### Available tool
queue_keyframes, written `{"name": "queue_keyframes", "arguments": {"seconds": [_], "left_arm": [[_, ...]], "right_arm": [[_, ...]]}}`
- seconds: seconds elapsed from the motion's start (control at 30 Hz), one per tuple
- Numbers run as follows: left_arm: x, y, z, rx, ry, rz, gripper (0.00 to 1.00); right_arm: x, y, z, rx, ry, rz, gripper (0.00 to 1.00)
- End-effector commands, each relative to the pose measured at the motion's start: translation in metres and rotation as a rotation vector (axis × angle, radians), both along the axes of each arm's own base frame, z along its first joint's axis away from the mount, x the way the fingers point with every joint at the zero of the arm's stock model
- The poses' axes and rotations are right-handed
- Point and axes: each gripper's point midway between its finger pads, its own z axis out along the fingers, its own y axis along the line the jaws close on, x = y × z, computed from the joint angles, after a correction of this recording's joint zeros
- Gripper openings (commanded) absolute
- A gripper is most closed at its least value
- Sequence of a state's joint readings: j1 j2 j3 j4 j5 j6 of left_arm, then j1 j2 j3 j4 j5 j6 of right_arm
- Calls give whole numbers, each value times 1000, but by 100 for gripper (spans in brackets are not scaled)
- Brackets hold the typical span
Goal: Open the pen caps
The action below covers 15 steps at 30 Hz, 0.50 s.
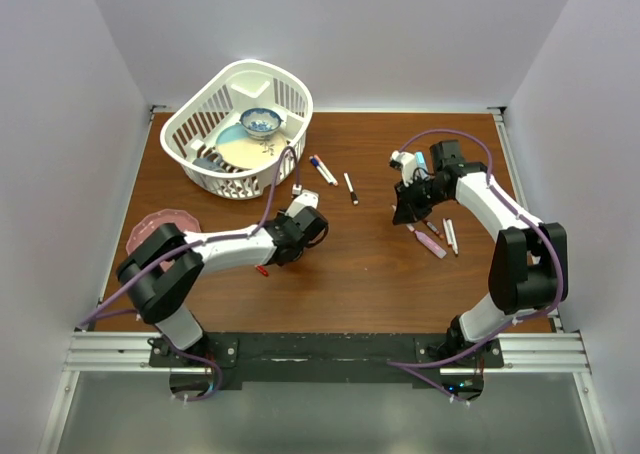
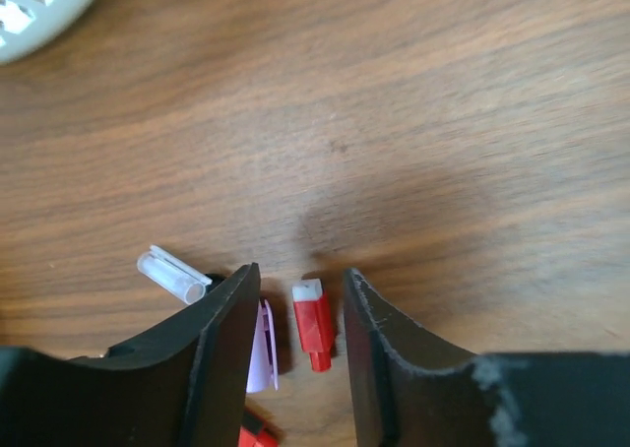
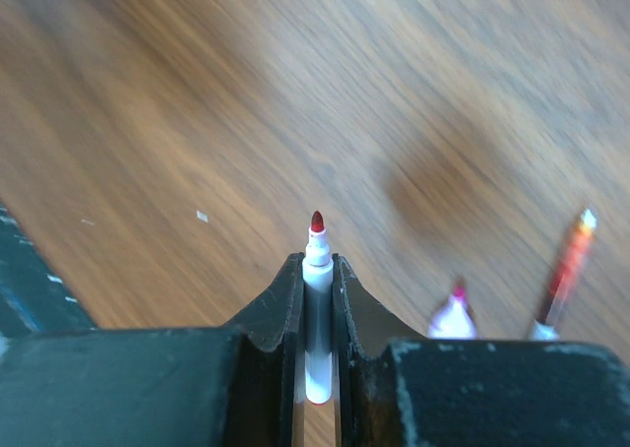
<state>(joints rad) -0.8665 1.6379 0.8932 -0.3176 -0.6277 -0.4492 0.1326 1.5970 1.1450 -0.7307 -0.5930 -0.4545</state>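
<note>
My right gripper holds the white pen, and its red tip is already bare. My right gripper will next move down and back to the wood (image 1: 417, 247) beside the purple pen and release the white pen.
My left gripper (image 2: 299, 282) is open and low over the table, its fingers either side of a red pen cap (image 2: 314, 321) that lies loose on the wood without touching them. A purple cap (image 2: 264, 347) lies against the left finger, a clear cap (image 2: 172, 276) just beyond it, and another red piece (image 2: 254, 437) shows at the bottom edge. In the top view this gripper (image 1: 278, 254) is left of centre. My right gripper (image 3: 316, 262) is shut on a white pen (image 3: 316, 309) whose bare red tip points forward. It hangs above the table at the right (image 1: 408, 209).
Several pens (image 1: 440, 236) lie under and beside the right gripper; two show in the right wrist view (image 3: 455, 314). Three more pens (image 1: 322, 169) lie mid-table. A white basket (image 1: 290, 89) with a bowl and plate stands back left. A pink plate (image 1: 160, 226) sits at the left edge.
</note>
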Motion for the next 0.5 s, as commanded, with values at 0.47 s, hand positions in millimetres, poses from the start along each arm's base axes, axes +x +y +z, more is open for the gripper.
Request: {"name": "queue_keyframes", "arguments": {"seconds": [0.47], "left_arm": [[-23,8,180,-336,-348,-224,84]], "right_arm": [[-27,-73,-56,-413,78,-70,16]]}}
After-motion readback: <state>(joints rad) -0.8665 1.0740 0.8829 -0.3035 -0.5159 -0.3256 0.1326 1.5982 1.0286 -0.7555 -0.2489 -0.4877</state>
